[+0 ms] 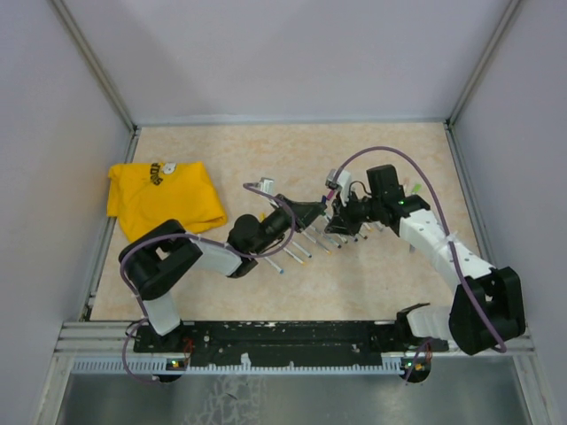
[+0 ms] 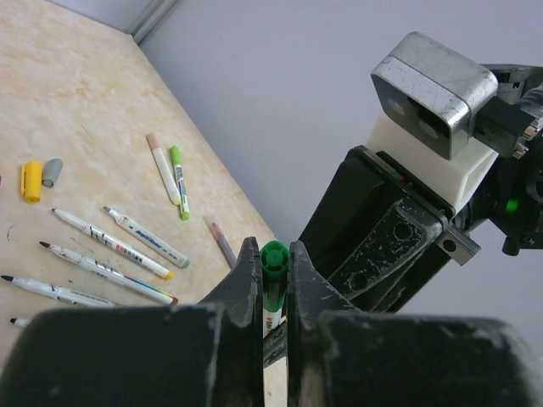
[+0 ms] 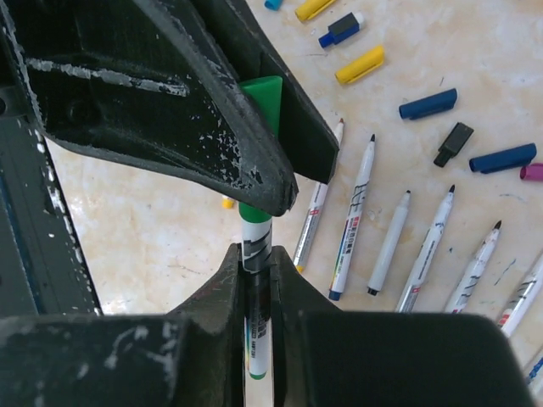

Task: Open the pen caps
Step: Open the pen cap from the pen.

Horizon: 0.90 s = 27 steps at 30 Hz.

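Note:
My right gripper next draws away from the green cap [image 2: 274,284] that my left gripper holds, then lowers the pen's body onto the table beside the row's end.
A green pen is held between both grippers above the table. My left gripper [image 2: 273,249] is shut on its green cap [image 2: 274,284], seen end-on between the fingers. My right gripper [image 3: 257,259] is shut on the white printed barrel [image 3: 258,339]; the green cap [image 3: 265,95] shows above it inside the left gripper's fingers [image 3: 212,127]. In the top view the two grippers [image 1: 321,211] [image 1: 339,221] meet tip to tip over the pen row. Loose pen caps lie on the table: yellow [image 3: 361,65], blue [image 3: 428,103], black [image 3: 454,143], magenta [image 3: 532,171].
Several uncapped whitish pens [image 3: 390,246] lie in a row under the grippers. More pens [image 2: 144,237], a yellow cap [image 2: 31,181] and a grey cap [image 2: 53,172] lie to the left. A yellow cloth [image 1: 164,199] lies at the table's left. Grey walls enclose the table.

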{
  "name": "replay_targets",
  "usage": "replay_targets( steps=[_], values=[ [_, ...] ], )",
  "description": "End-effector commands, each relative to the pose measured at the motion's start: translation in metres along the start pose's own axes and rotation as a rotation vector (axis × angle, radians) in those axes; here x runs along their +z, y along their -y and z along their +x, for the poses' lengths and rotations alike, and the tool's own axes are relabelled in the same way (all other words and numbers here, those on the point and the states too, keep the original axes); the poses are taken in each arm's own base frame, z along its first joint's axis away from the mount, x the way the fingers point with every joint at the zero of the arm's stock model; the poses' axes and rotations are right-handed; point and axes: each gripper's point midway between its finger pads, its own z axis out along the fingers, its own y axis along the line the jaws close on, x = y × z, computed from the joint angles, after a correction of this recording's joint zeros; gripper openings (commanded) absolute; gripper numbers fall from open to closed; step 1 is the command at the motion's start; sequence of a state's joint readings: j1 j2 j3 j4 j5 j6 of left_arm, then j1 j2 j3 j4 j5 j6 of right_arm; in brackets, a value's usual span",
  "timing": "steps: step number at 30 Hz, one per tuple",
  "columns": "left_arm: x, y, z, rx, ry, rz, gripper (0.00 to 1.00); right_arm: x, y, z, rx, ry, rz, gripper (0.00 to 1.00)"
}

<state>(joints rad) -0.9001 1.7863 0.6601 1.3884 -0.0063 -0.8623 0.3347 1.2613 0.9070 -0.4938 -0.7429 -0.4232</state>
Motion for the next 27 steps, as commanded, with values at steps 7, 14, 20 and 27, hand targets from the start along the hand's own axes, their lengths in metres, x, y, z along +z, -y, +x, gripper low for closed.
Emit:
replay_targets(
  steps=[7, 14, 20, 27],
  values=[
    [0.008, -0.025, -0.098, -0.008, 0.236, -0.037, 0.00, 0.007, -0.003, -0.004, -0.022, -0.007, -0.031, 0.00],
    [0.002, -0.022, -0.165, 0.068, 0.366, -0.080, 0.00, 0.009, 0.005, 0.000, -0.011, -0.034, 0.003, 0.00],
    [-0.038, -0.024, -0.144, 0.123, 0.269, -0.097, 0.00, -0.029, 0.094, 0.015, -0.015, -0.114, 0.465, 0.00],
    [-0.091, -0.030, -0.097, 0.204, 0.071, -0.123, 0.00, -0.092, 0.166, 0.056, 0.101, -0.227, 0.810, 0.00]
  ],
)
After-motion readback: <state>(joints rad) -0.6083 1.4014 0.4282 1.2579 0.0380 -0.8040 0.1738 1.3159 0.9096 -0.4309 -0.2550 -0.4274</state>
